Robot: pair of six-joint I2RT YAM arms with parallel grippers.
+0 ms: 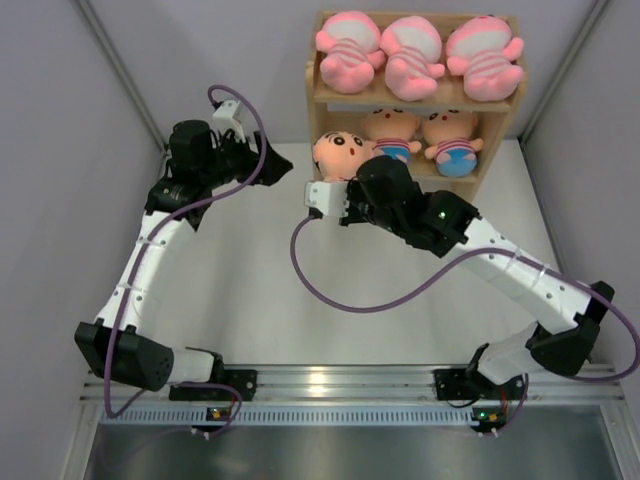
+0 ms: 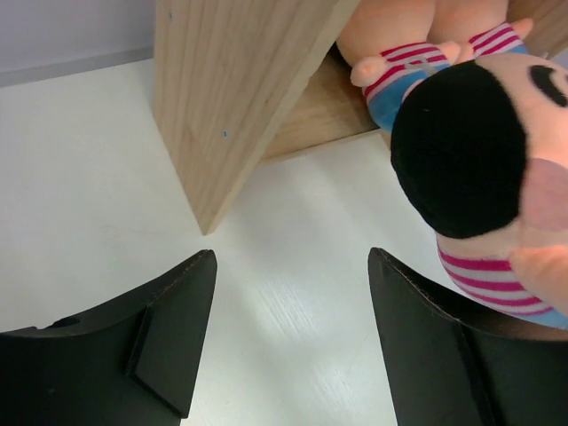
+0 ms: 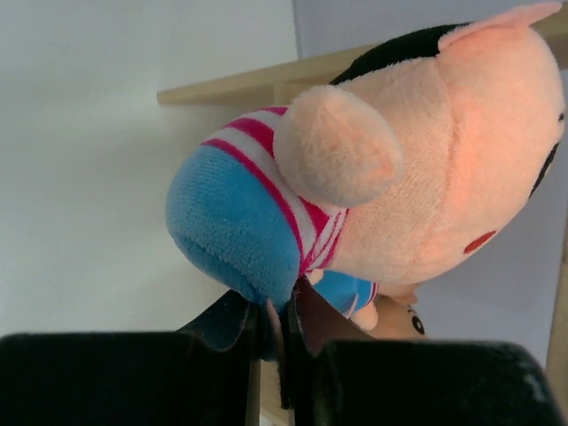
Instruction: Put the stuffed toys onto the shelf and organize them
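Note:
The third doll sticks out before the shelf, so my right gripper should next push it outward into the lower shelf's gap (image 1: 342, 122) beside the middle doll and let go.
The wooden shelf (image 1: 315, 92) stands at the back. Three pink striped toys (image 1: 412, 55) lie on its upper tier. Two black-haired dolls (image 1: 450, 135) sit at the middle and right of the lower tier. My right gripper (image 1: 352, 172) is shut on a third doll (image 1: 340, 153) by its blue shorts (image 3: 235, 226), holding it at the lower tier's left opening. That doll also shows in the left wrist view (image 2: 479, 169). My left gripper (image 1: 275, 163) is open and empty (image 2: 291, 302) over the white table, just left of the shelf's side panel (image 2: 231, 98).
Grey enclosure walls (image 1: 60, 150) stand close on both sides. A purple cable (image 1: 330, 290) loops over the white table in front of the shelf. A metal rail (image 1: 340, 380) runs along the near edge by the arm bases.

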